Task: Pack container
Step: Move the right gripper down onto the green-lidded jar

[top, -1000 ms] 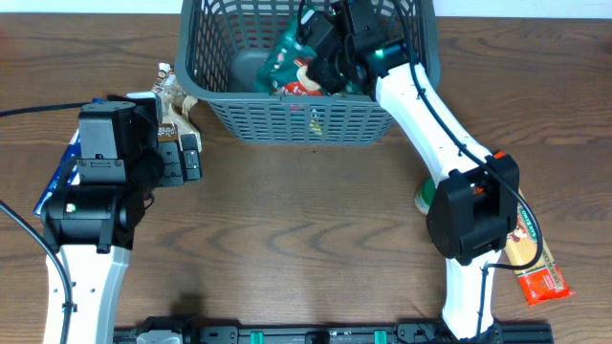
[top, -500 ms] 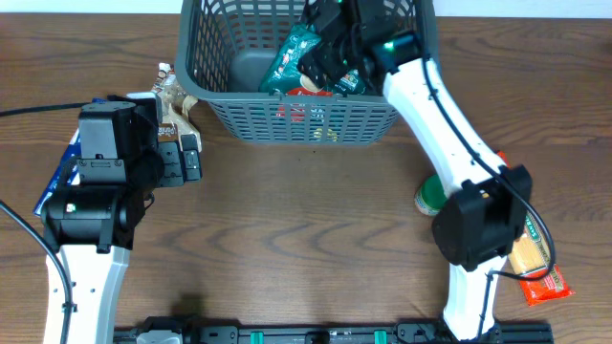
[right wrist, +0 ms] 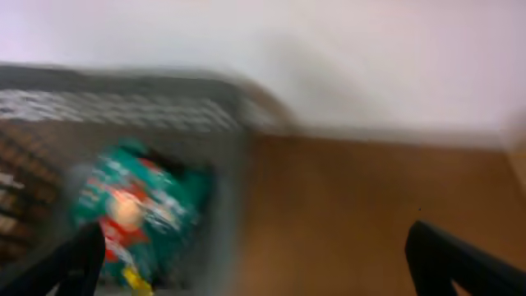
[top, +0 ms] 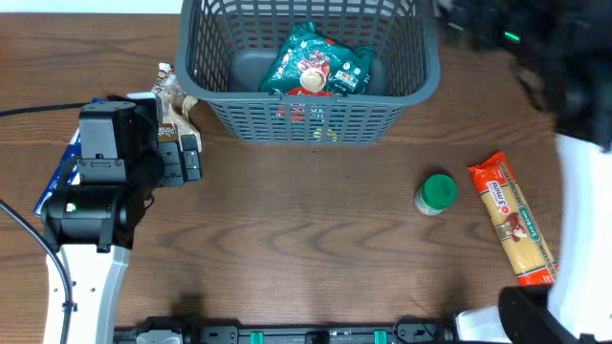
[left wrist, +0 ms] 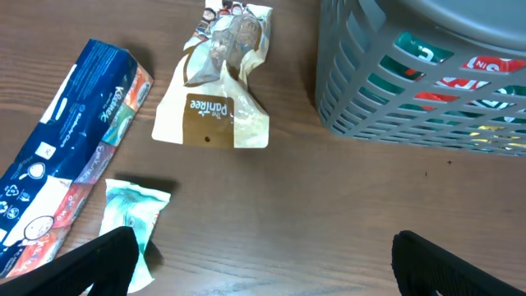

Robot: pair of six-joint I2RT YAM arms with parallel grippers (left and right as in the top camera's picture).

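My right gripper will next move back from beside the container and lower its open fingers around the jar's green cap (top: 440, 191), because the jar is standing outside on bare wood.
The dark grey slotted container (top: 306, 122) stands at the back middle of the table. A green snack packet (top: 311, 62) lies inside it. It shows blurred in the right wrist view (right wrist: 140, 197), and through the lattice (left wrist: 353, 90) in the left wrist view. My right gripper (right wrist: 263, 263) is open and empty, lifted to the right of the container (right wrist: 123, 107); overhead it is only a dark blur at the top right. My left gripper (left wrist: 271, 267) is open and empty over bare wood, left of the container (top: 191, 158).
Near the left gripper lie a beige bread bag (left wrist: 218, 90), a blue box (left wrist: 66, 189) and a small teal packet (left wrist: 131, 214). On the right lie a green-capped jar (top: 437, 193) and a spaghetti pack (top: 512, 220).
My right gripper let go of the green packet in the container and swung up and away to the right, now blurred. The left arm has not moved.
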